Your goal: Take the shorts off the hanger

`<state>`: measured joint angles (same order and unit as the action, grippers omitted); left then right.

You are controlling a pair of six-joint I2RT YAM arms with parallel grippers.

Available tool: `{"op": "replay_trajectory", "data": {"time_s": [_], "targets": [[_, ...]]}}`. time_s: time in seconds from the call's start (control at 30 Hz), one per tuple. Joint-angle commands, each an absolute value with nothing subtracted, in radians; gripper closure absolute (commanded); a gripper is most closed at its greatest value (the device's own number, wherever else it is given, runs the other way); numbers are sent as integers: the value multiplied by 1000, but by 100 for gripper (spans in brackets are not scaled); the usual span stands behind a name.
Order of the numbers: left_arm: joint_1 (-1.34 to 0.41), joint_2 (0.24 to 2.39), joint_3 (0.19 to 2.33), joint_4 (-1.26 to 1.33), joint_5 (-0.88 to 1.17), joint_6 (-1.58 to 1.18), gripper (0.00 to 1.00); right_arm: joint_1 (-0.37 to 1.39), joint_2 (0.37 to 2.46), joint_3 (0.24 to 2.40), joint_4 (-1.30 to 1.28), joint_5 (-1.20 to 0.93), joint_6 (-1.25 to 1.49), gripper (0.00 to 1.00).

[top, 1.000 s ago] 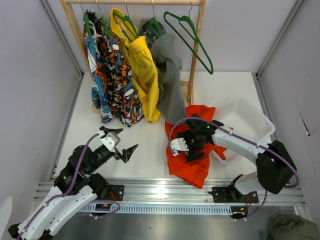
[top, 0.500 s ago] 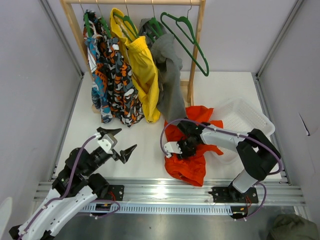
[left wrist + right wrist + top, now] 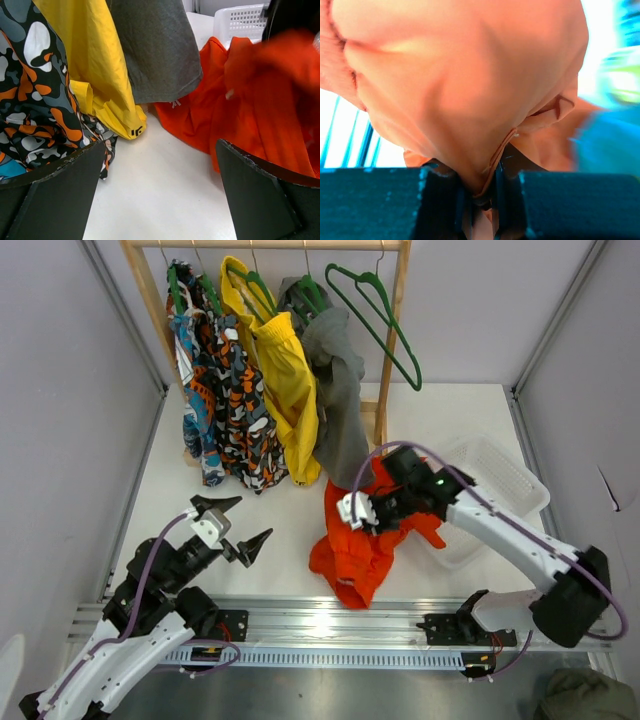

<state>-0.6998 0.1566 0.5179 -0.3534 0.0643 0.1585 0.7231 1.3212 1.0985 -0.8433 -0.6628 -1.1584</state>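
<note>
The right gripper lifts the shorts over the white basket (image 3: 487,478) to its right in the top view next, then lowers and releases them, since the hanger is bare.
The orange-red shorts (image 3: 355,552) hang bunched from my right gripper (image 3: 372,512), which is shut on a fold of the cloth a little above the table, right of centre. In the right wrist view the fabric (image 3: 460,90) fills the frame and is pinched between the closed fingers of the right gripper (image 3: 480,192). The bare green hanger (image 3: 375,320) hangs from the rail at the back right, apart from the shorts. My left gripper (image 3: 250,520) stands open near the front left, holding nothing. In its wrist view the left gripper (image 3: 160,145) faces the shorts (image 3: 260,100) from a distance.
A wooden rack (image 3: 398,300) at the back carries patterned garments (image 3: 225,390), yellow shorts (image 3: 285,380) and a grey garment (image 3: 335,390) on green hangers. A white basket (image 3: 500,475) sits at the right, just behind the right arm.
My right gripper has shut on the shorts and started lifting them, bunching the cloth, with part still lying on the table. The bare hanger sways slightly. The left arm has barely moved.
</note>
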Motion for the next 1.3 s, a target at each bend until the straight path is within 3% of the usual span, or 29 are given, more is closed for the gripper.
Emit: {"op": "replay_trajectory", "data": {"time_s": [0.0,0.17,0.53,0.73,0.9,1.07,1.27], "targets": [[-701,146,512,-314,81,172,1,649,1218,1271,-926,-833,-1036,100],[-701,146,509,-311,83,172,1,499,1158,1417,-979,-910,-908,100],[-701,141,508,-305,91,172,1,-90,1126,1761,-1040,-1164,-674,100],[-701,140,506,-307,92,172,1,-444,1129,1818,-754,-1351,-274,100],[-701,137,505,-305,92,175,1,-593,1167,1853,-467,-1413,75,100],[-701,137,505,-305,97,175,1,-750,1186,1894,-300,-1413,275,100],[-701,137,505,-305,101,176,1,-799,1213,1899,-121,-1428,393,100]]}}
